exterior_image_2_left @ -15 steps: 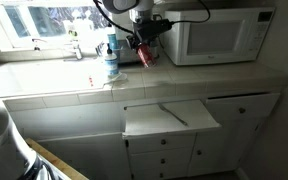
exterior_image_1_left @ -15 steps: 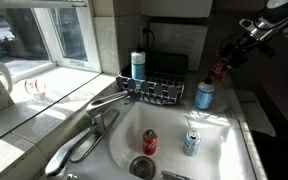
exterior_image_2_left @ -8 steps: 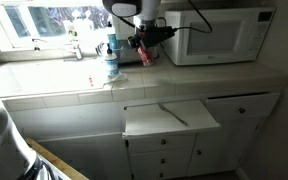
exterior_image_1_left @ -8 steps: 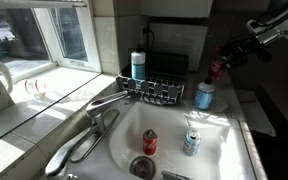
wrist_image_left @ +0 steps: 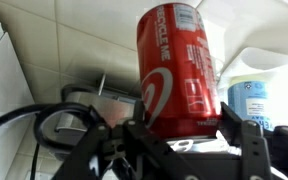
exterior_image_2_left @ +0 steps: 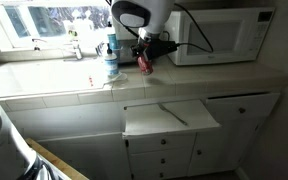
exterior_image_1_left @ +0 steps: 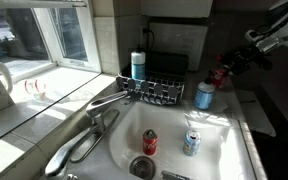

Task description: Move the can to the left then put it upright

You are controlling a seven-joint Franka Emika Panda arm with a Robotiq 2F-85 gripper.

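I should lower my gripper to the counter beside the pale-blue container and straighten the dark-red can before I let go of it, because it hangs a little tilted.
My gripper (wrist_image_left: 189,128) is shut on the dark-red can (wrist_image_left: 179,65), with one finger on each side of its upper part. In both exterior views the can (exterior_image_1_left: 219,76) (exterior_image_2_left: 144,62) hangs low over the counter beside the sink, slightly tilted. The gripper (exterior_image_1_left: 227,72) comes in from the side of the microwave. The pale-blue rounded container (exterior_image_1_left: 204,96) (exterior_image_2_left: 111,62) stands close by the can and also shows in the wrist view (wrist_image_left: 256,95). I cannot tell whether the can touches the counter.
In the sink (exterior_image_1_left: 224,150) stand a brighter red soda can (exterior_image_1_left: 150,142) and a blue-and-silver can (exterior_image_1_left: 191,142). A wire rack (exterior_image_1_left: 156,92), a blue-labelled bottle (exterior_image_1_left: 138,65) and the faucet (exterior_image_1_left: 109,100) are behind. A microwave (exterior_image_2_left: 224,35) stands on the counter above an open drawer (exterior_image_2_left: 170,118).
The gripper has come down a little toward the counter with the can still in it.
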